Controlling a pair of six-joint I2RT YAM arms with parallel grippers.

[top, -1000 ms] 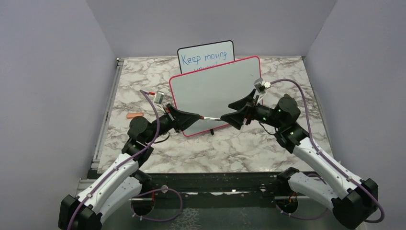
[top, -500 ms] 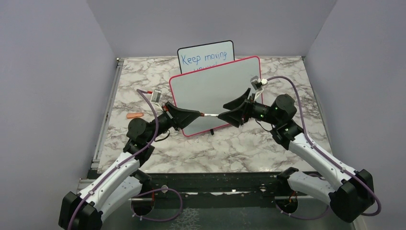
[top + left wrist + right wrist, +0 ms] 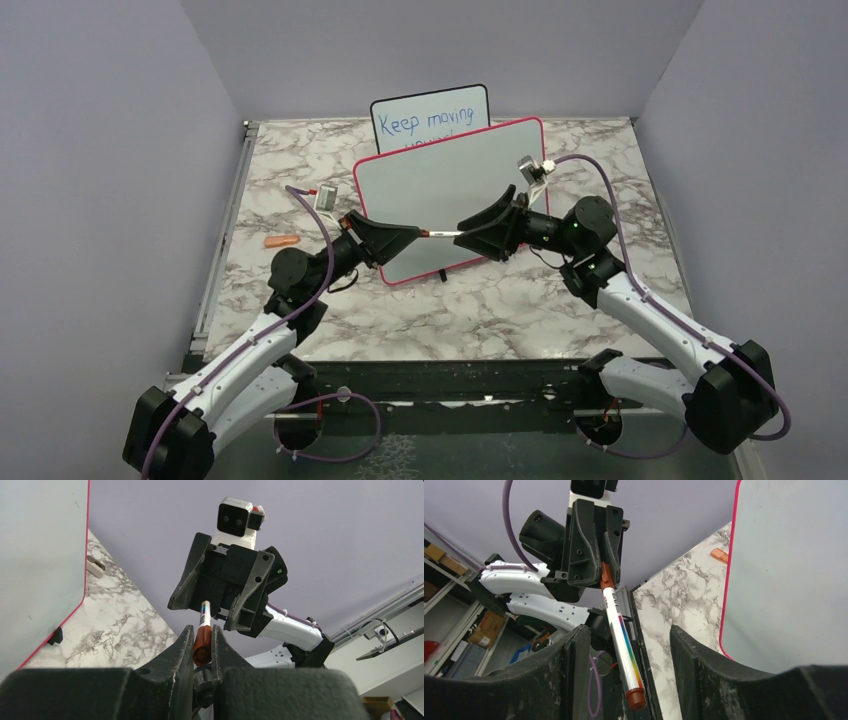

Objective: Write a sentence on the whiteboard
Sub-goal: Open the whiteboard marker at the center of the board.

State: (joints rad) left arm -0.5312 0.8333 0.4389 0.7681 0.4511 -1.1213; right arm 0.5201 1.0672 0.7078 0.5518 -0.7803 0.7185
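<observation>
The brown cap should go down and back with my left gripper next, to the bare marble in front of the whiteboard, to be released there.
The whiteboard (image 3: 450, 185) with its pink-red frame stands tilted at mid-table, and no sentence shows on its white face. My left gripper (image 3: 416, 234) is shut on the brown end of a white marker (image 3: 443, 234) with a rainbow stripe, held level in front of the board. In the left wrist view the marker (image 3: 205, 611) points away between the pinching fingers (image 3: 186, 640). My right gripper (image 3: 466, 230) is open around the marker's other end. In the right wrist view the marker (image 3: 615, 617) runs between the jaws, touching neither.
A smaller black-framed board (image 3: 430, 118) with blue writing stands behind the whiteboard. A small orange piece (image 3: 282, 241) lies on the marble table (image 3: 500, 300) at the left. The whiteboard's black foot (image 3: 441, 273) sits just below the marker. Walls enclose the sides and back.
My right gripper has moved left over the marker's free end and its jaws have narrowed. The left gripper has kept its hold and risen slightly.
</observation>
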